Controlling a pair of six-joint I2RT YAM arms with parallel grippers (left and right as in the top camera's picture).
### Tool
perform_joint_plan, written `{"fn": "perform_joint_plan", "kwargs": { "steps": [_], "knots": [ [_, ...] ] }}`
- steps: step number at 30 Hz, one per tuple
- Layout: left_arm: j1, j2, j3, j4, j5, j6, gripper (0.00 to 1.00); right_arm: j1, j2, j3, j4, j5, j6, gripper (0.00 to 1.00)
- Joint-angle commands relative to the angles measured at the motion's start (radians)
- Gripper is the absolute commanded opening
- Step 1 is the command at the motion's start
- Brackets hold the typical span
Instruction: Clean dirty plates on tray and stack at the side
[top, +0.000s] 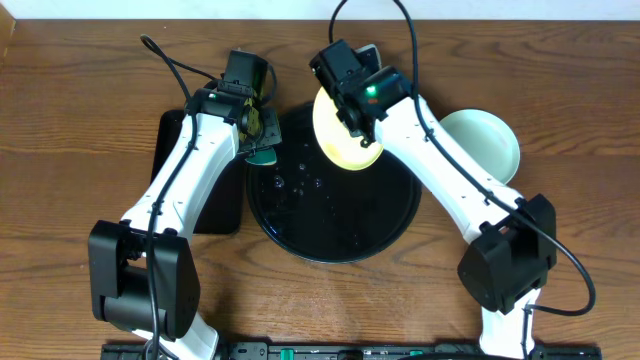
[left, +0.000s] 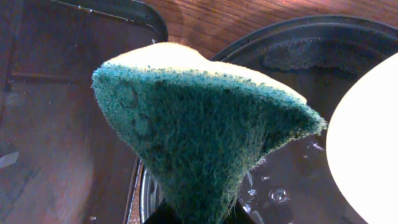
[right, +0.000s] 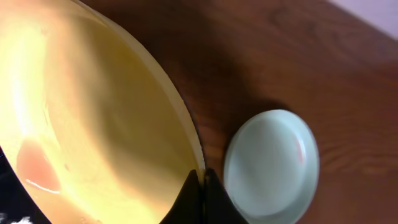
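My right gripper carries the yellow plate (top: 338, 125) across and down onto the mint plate (top: 485, 145) next, then releases it, since the mint plate lies below it, to its right in the overhead view.
My right gripper (top: 362, 135) is shut on the rim of the pale yellow plate (top: 338, 125) and holds it tilted above the back of the round black tray (top: 330, 225). In the right wrist view the yellow plate (right: 93, 112) shows a reddish smear at its lower left, with my fingers (right: 200, 196) pinched on its edge. My left gripper (top: 258, 140) is shut on a green and yellow sponge (top: 262, 152) at the tray's left rim, beside the plate. In the left wrist view the sponge (left: 199, 124) fills the middle of the frame, with both trays and the plate showing around it. A mint plate (top: 485, 145) lies on the table to the right.
A rectangular black tray (top: 225, 215) lies left of the round tray, partly under my left arm. Water drops sit on the round tray's surface (left: 280, 196). The mint plate (right: 270, 168) in the right wrist view has a faint red mark near its rim.
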Motion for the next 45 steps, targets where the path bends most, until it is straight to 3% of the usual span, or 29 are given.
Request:
{"fn": "perform_joint_plan", "kwargs": {
  "steps": [1, 14, 23, 27, 34, 40, 45],
  "knots": [
    [-0.002, 0.009, 0.005, -0.001, -0.012, -0.01, 0.08, 0.032, -0.048, 0.0, 0.002, 0.156, -0.009, 0.01],
    [-0.002, 0.014, 0.005, 0.001, -0.012, -0.01, 0.08, 0.193, -0.048, 0.0, -0.002, 0.784, 0.003, 0.01],
    [-0.002, 0.014, 0.005, 0.0, -0.013, -0.01, 0.08, 0.199, -0.048, 0.0, -0.022, 0.805, 0.06, 0.01],
    [-0.002, 0.014, 0.005, 0.0, -0.013, -0.01, 0.08, 0.176, -0.048, 0.0, -0.068, 0.665, 0.109, 0.01],
    [-0.001, 0.014, 0.005, 0.001, -0.014, -0.009, 0.08, 0.035, -0.049, 0.0, -0.099, 0.217, 0.1, 0.01],
    [-0.001, 0.014, 0.005, 0.001, -0.014, -0.009, 0.08, -0.188, -0.084, 0.0, -0.088, -0.301, -0.017, 0.01],
    [-0.001, 0.014, 0.005, 0.001, -0.014, -0.009, 0.08, -0.415, -0.128, 0.0, -0.098, -0.615, -0.043, 0.01]
  ]
}}
